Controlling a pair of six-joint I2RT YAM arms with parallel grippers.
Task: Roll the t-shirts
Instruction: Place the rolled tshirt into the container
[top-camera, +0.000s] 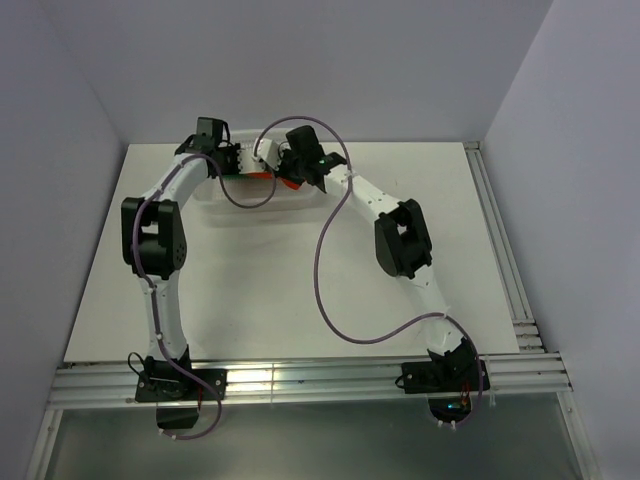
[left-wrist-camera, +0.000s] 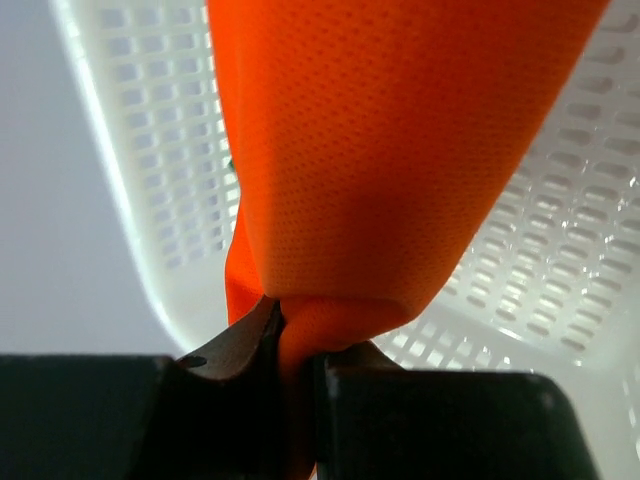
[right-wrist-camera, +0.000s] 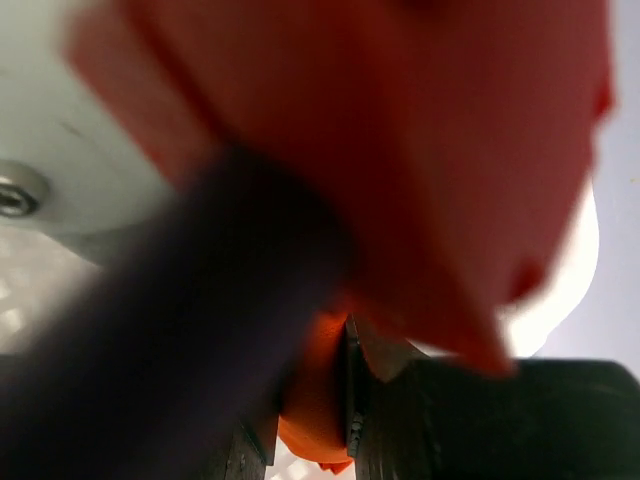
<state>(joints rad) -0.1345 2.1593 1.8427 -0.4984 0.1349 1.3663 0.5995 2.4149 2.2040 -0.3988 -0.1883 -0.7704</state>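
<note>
The orange-red t-shirt (left-wrist-camera: 380, 150) hangs above the basket's bottom, so my right gripper will next move back and down into the basket's near half and release its end.
The orange-red t-shirt (left-wrist-camera: 380, 150) hangs bunched between both grippers above the white basket. My left gripper (left-wrist-camera: 300, 335) is shut on a fold of it, with the cloth squeezed between the two dark fingers. In the right wrist view my right gripper (right-wrist-camera: 322, 385) is also shut on orange cloth (right-wrist-camera: 420, 130), which fills most of that view, blurred. From above, the left gripper (top-camera: 236, 160) and the right gripper (top-camera: 281, 160) sit close together at the table's far side, with only a sliver of the orange t-shirt (top-camera: 262, 176) showing between them. A bit of green cloth can be made out in the basket by the left gripper.
The white mesh basket (top-camera: 290, 202) stands at the far middle of the table, under both grippers, and its perforated wall (left-wrist-camera: 150, 150) fills the left wrist view. A purple cable (top-camera: 322, 250) loops over the right arm and crosses the right wrist view as a dark blur (right-wrist-camera: 170, 330).
</note>
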